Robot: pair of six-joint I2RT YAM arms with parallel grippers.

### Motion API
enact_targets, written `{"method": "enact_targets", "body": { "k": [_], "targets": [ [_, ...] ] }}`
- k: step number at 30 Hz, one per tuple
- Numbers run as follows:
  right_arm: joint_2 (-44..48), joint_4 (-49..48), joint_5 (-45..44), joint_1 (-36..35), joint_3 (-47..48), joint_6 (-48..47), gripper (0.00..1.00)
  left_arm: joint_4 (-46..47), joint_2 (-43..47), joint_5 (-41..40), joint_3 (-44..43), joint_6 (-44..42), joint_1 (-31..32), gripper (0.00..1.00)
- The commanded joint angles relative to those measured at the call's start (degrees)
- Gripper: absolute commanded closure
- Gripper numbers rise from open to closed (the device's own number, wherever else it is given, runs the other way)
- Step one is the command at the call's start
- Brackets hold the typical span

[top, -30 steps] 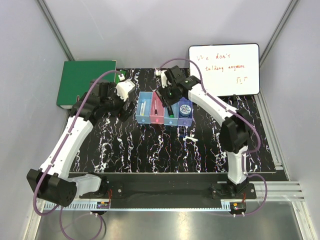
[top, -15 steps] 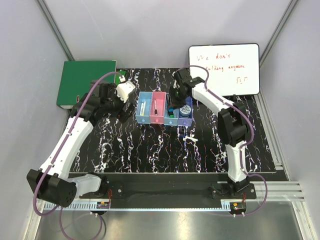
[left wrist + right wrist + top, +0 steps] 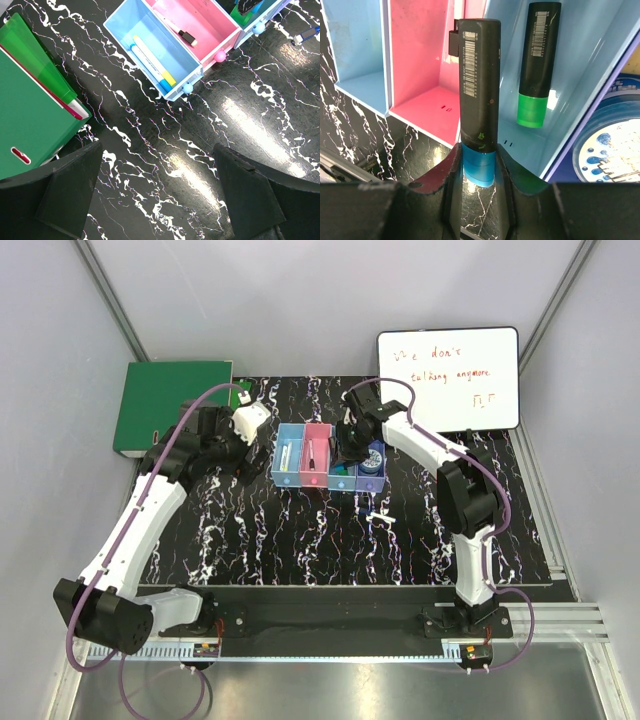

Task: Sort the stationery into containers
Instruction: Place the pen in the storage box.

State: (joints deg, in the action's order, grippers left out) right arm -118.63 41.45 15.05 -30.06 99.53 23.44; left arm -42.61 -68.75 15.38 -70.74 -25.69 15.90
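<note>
I should move my right gripper off the pink bin's side and lower its marker into the third bin, where the similar green-capped marker already is.
The four joined bins (image 3: pixel 300 481) sit mid-table: light blue, pink (image 3: pixel 420 75), light blue (image 3: pixel 580 95), purple-blue. My right gripper (image 3: pixel 479 156) is shut on a black marker with a blue cap (image 3: pixel 479 75), held over the wall between the pink bin and the third bin; it also shows in the top view (image 3: pixel 347 448). A black marker with a green cap (image 3: pixel 537 60) lies in the third bin. The blue-and-white tub (image 3: pixel 612 150) is in the fourth. My left gripper (image 3: pixel 157 185) is open and empty over bare table left of the bins. White, yellow and blue markers (image 3: pixel 152 62) lie in the first bin, and a pen (image 3: pixel 175 31) lies in the pink one.
A small blue-and-white item (image 3: pixel 381 514) lies loose on the table in front of the bins. The green binder (image 3: pixel 170 405) is at the back left, close to my left gripper (image 3: pixel 238 452). The whiteboard (image 3: pixel 450 380) stands at the back right.
My right gripper, still holding the marker, has swung right from above the pink bin and come down closer to the bins. The left arm has not moved.
</note>
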Motion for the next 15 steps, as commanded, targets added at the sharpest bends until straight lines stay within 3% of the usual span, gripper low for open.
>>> {"method": "enact_targets", "body": {
  "k": [1, 15],
  "targets": [
    [1.65, -1.64, -1.42, 0.01, 1.55, -0.15, 1.00, 1.92, 0.46, 0.35, -1.16, -0.85, 0.10, 0.01],
    [-2.39, -1.64, -3.97, 1.58, 3.75, 0.73, 1.00, 1.92, 0.37, 0.97, -1.42, -0.59, 0.10, 0.02]
  ]
}}
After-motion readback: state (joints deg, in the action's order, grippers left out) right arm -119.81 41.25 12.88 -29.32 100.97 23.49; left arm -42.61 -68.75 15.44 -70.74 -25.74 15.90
